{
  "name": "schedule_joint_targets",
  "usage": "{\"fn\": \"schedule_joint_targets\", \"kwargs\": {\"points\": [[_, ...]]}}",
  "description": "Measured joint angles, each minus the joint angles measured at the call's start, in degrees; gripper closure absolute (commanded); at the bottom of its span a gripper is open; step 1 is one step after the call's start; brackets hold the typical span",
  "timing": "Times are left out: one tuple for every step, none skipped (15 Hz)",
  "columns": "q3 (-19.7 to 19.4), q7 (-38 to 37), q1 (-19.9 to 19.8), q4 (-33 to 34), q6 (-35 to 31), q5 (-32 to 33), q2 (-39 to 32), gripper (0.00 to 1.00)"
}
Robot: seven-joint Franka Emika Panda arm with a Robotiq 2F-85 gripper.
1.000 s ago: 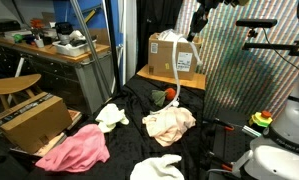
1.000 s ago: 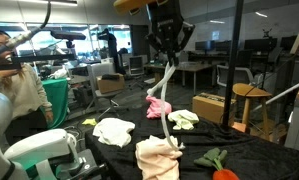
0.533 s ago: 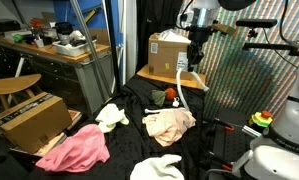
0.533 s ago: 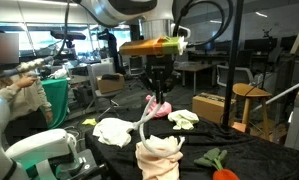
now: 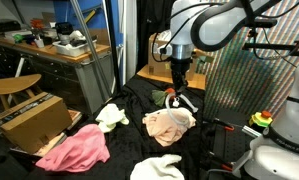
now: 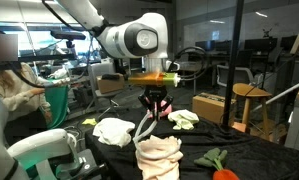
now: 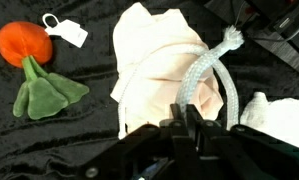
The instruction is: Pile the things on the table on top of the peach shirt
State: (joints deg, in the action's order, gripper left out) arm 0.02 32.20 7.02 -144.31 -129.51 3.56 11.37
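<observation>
The robot's gripper will next bring the white rope down onto the peach shirt, a little toward the carrot, and will open after that.
The peach shirt (image 5: 169, 122) lies bunched on the black cloth-covered table; it also shows in an exterior view (image 6: 157, 156) and in the wrist view (image 7: 157, 55). My gripper (image 5: 179, 84) (image 6: 152, 106) (image 7: 186, 122) is shut on a white rope (image 7: 215, 64), which hangs in a loop (image 6: 144, 129) just above the shirt. An orange plush carrot (image 5: 171, 95) (image 7: 19, 42) with green leaves (image 7: 45, 97) lies behind the shirt. A pink cloth (image 5: 74, 150), a white cloth (image 5: 111, 115) and a pale yellow-green cloth (image 5: 157, 168) lie around it.
A cardboard box (image 5: 175, 55) stands at the back of the table and another (image 5: 29, 120) stands off its side. A desk (image 5: 59, 50) with clutter is beyond. A person (image 6: 14, 85) stands near the table edge. A white machine base (image 5: 279, 160) is close by.
The arm has come down with the rope, from high above the table to just over the peach shirt. The rope's lower end now hangs near the shirt.
</observation>
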Motion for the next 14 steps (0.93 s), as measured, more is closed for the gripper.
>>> {"fn": "schedule_joint_targets", "kwargs": {"points": [[0.59,-1.12,0.0,0.53,-1.98,0.02,-2.09,0.97],[0.98,-2.36,-0.01,1.25,-3.92,0.05,-4.32,0.97],[1.19,-3.41,-0.04,2.04,-5.24,0.07,-6.3,0.97],[1.27,-4.25,-0.09,2.91,-6.1,0.1,-8.07,0.97],[1.28,-5.0,-0.21,3.74,-6.84,0.21,-9.68,0.96],[1.28,-5.61,-0.39,4.57,-7.29,0.39,-11.15,0.92],[1.28,-6.14,-0.62,5.35,-7.53,0.46,-12.4,0.64],[1.28,-6.53,-0.88,6.06,-7.72,0.5,-13.45,0.64],[1.28,-6.92,-1.17,6.68,-7.89,0.51,-14.32,0.58],[1.28,-7.24,-1.47,7.21,-8.01,0.51,-14.95,0.5],[1.28,-7.53,-1.83,7.67,-8.11,0.52,-15.4,0.43],[1.25,-7.8,-2.27,8.05,-8.16,0.53,-15.72,0.36],[1.19,-8.04,-2.77,8.33,-8.22,0.55,-15.89,0.27],[1.07,-8.32,-3.35,8.57,-8.26,0.55,-15.97,0.2]]}}
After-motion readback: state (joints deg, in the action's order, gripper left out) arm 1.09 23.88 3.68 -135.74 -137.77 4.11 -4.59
